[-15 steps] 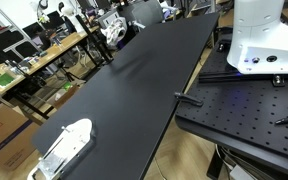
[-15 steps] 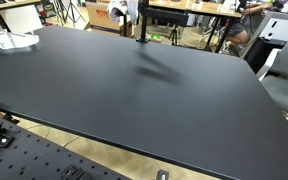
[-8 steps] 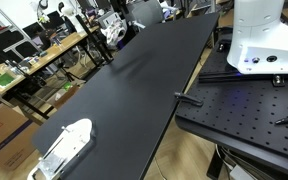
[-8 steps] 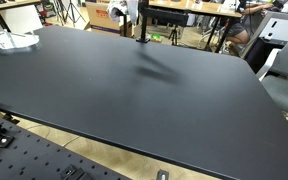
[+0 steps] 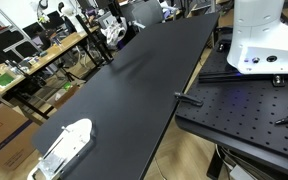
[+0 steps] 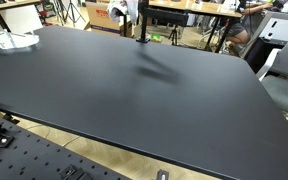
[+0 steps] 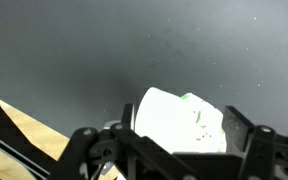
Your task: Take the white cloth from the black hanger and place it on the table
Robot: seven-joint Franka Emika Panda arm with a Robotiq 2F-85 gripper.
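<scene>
My gripper stays over the white cloth [image 7: 179,118] next, then closes its fingers on the top of the cloth by the green marks, since cloth already sits between them.
In the wrist view the white cloth [image 7: 179,118], with small green marks, sits between my gripper's [image 7: 181,140] two black fingers, above the black table [image 7: 74,50]. The fingers stand wide apart on either side of the cloth, so the gripper looks open. I cannot tell whether the cloth rests on the table or hangs. In an exterior view a black hanger stand [image 6: 141,25] rises at the table's far edge, with something white at its top. The gripper itself is not clear in either exterior view.
A flat white object lies near a table corner in both exterior views [image 5: 64,145] [image 6: 9,40]. The robot's white base [image 5: 259,35] stands on a perforated black plate [image 5: 244,110] beside the table. Cluttered benches and chairs stand beyond the table.
</scene>
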